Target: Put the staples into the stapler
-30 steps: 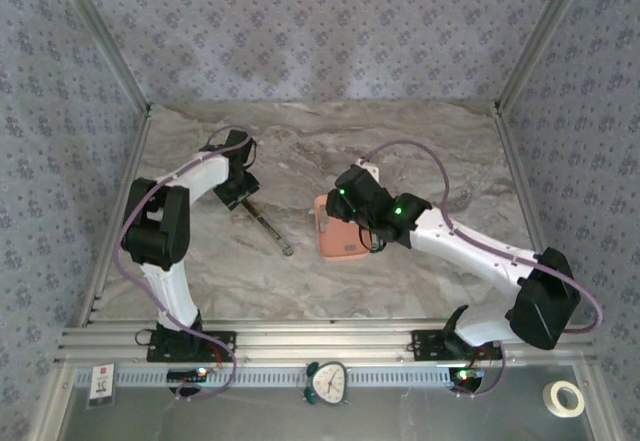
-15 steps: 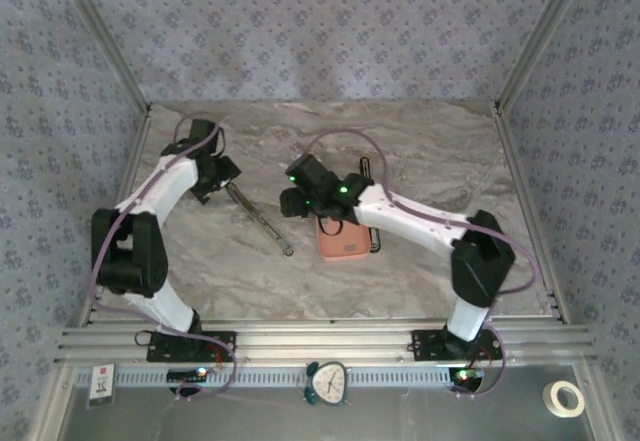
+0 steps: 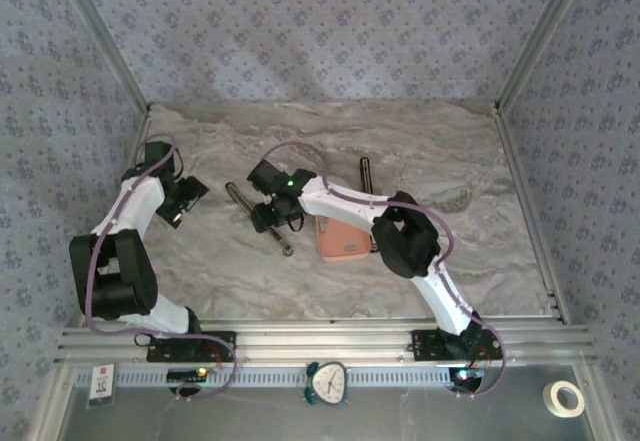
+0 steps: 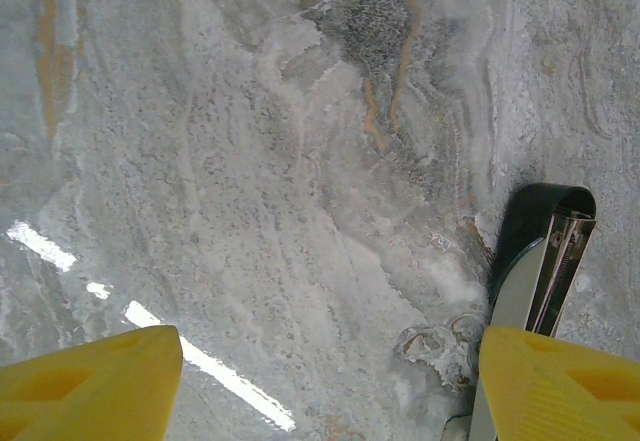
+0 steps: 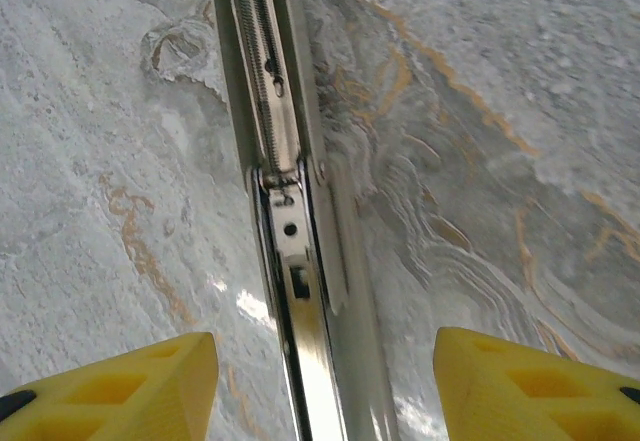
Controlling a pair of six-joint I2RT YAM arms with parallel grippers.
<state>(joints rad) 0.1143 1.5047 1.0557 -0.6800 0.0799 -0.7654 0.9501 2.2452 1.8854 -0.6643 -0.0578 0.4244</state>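
Observation:
My right gripper lowers onto the stapler's metal hinge [image 5: 288, 193] next and closes its yellow fingers against both sides, since that hinge lies below the open gripper.
The stapler [image 3: 283, 244] lies opened flat on the marble table, a thin dark bar running diagonally. My right gripper [image 3: 266, 215] hangs over its middle. In the right wrist view the stapler's shiny metal channel [image 5: 290, 231] with its spring runs straight up between the yellow fingertips [image 5: 120, 381]; the right gripper [image 5: 325, 386] is open and touches nothing. My left gripper [image 3: 181, 206] sits off to the stapler's left, open and empty [image 4: 330, 386]. The stapler's black end [image 4: 545, 246] shows just beyond its right finger [image 4: 560, 381]. The staples are out of view.
A salmon-pink tray [image 3: 340, 241] lies right of the stapler, under the right forearm. A narrow dark bar [image 3: 365, 173] lies behind the tray. Patterned walls with metal posts [image 3: 520, 171] close in the table on three sides.
My right arm has swung left from the pink tray to above the stapler. My left arm has let go of the stapler, opened, and pulled back to the left.

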